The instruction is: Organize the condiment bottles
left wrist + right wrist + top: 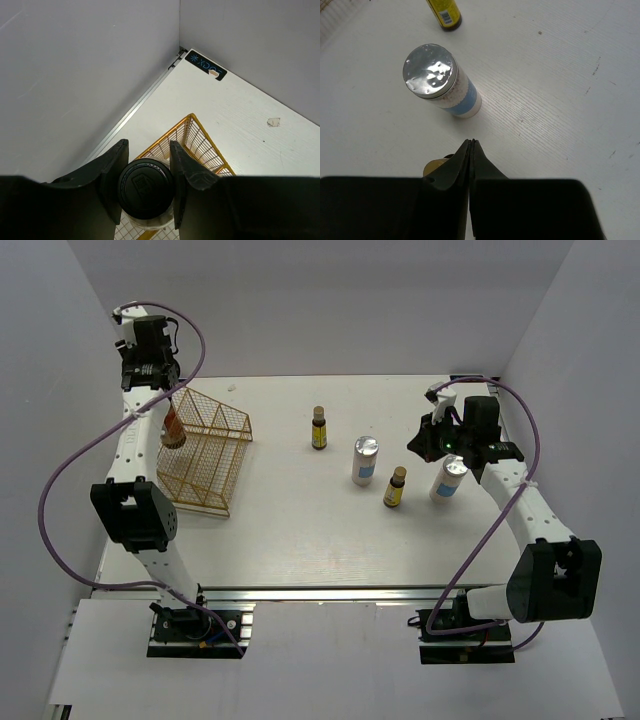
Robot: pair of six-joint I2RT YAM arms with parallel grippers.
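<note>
The black-capped bottle goes down in my left gripper to stand in the basket's empty part by the basket's side (183,457) next, and the gripper releases it there.
My left gripper (172,403) is shut on the black-capped bottle (145,188) and holds it above the gold wire basket (205,448); the bottle also shows in the top view (172,428). Two amber bottles with yellow labels stand on the table, one at the back (319,429) and one nearer (396,488). Two white bottles with silver caps stand near them, one in the middle (365,461) and one at the right (449,478). My right gripper (420,440) is shut and empty, hovering between the white bottles. In the right wrist view its jaws (471,145) are pressed together just short of a white bottle (441,80).
The basket's far rim (187,130) lies below the left gripper, close to the left wall and the back left corner. An amber bottle's base (445,12) shows at the top of the right wrist view. White walls enclose the table on three sides.
</note>
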